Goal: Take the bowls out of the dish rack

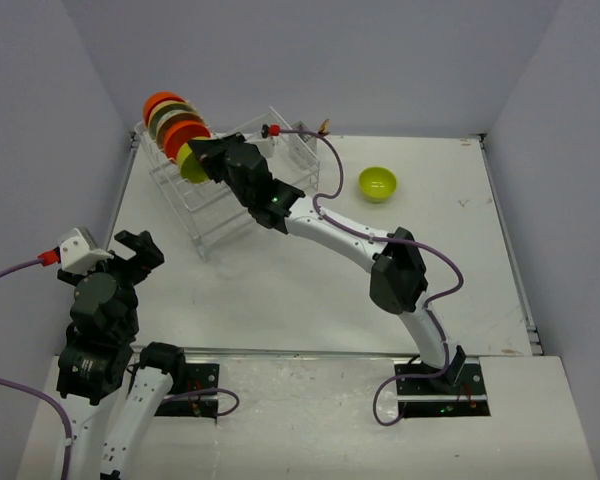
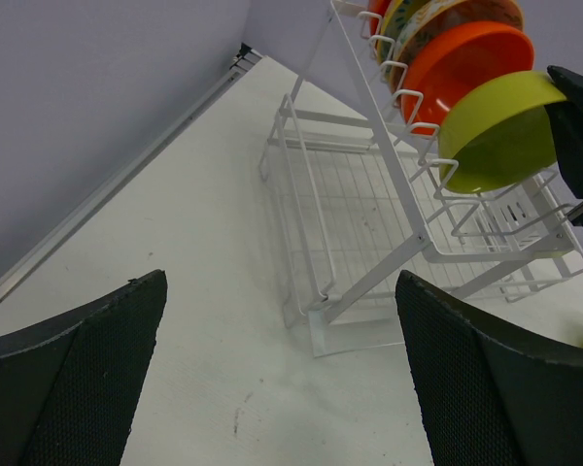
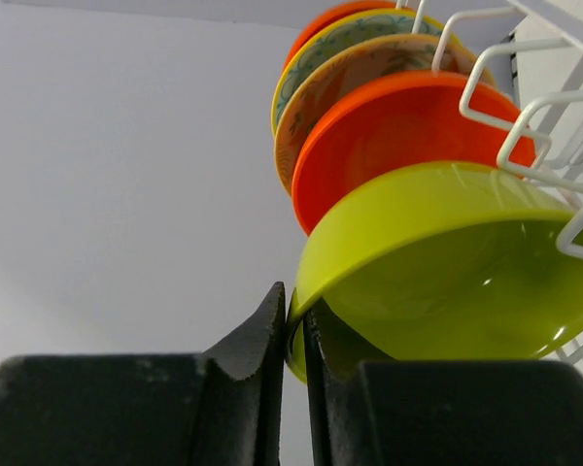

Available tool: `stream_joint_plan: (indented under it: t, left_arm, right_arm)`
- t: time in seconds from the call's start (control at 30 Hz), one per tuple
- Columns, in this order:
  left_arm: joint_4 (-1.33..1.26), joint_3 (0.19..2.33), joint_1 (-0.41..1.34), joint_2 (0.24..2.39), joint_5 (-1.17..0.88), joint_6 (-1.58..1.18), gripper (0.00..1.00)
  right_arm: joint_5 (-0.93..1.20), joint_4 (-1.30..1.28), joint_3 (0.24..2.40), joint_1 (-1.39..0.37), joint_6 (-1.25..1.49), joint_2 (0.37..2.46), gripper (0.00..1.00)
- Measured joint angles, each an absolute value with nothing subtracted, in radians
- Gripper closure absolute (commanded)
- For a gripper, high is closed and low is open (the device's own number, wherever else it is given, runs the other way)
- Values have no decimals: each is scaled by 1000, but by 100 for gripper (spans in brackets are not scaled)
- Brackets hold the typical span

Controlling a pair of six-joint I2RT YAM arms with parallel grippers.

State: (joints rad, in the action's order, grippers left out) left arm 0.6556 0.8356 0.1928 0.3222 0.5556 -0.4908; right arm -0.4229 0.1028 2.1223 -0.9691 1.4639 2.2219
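Note:
The upright lime-green bowl's opening is empty. My right gripper should next move up, to the right in the top view, then down over that upright bowl to release.
The dish rack stands at the back left with several bowls on edge between its tines. The front one is a lime-green bowl, and my right gripper is shut on its rim, one finger inside and one outside. Behind it stand an orange-red bowl, patterned-rim bowls and another orange one. From above, the right gripper sits at the green bowl on the rack's near end. My left gripper hangs open over the table's left side, short of the rack, with nothing between its fingers.
Another lime-green bowl sits upright on the table at the back right. The left wall runs close beside the rack and the left arm. A purple cable loops over the rack's right end. The right arm stretches diagonally across the table's middle.

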Motion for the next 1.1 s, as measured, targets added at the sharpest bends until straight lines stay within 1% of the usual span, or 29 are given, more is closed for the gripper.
stream_joint_plan:
  t: [0.13,0.27,0.5,0.7,0.83,0.97,1.03,1.1]
  left_arm:
    - [656,836,193,322,556,-491,0]
    - [656,836,193,321,556,-491,0]
    - [656,836,193,318,556,-491,0]
    - [656,836,193,315,556,-491,0]
    - [656,836,193,315,556,-491,0]
    - [656,836,193,315,557,-491,0]
    - [656,836,193,315,559,-491,0]
    - [656,836,193,315,562,-495,0]
  right_arm:
    - [-413,136,2104,-973,1485,2218,100]
    - [-405,183,2073,-973,1494,2210,100]
    - [-390,287,1948,-973,1511,2162,100]
    - [-342,376,1885,-962,1474,2102,100]
    - [-293,434,1860,-961,1427,2033,100]
    - [-199,478,1781,-945,1332,1912,100]
    - [-143,450,1745,-921,1215,1832,100]
    - [-111,336,1740,-881,1082,1753,100]
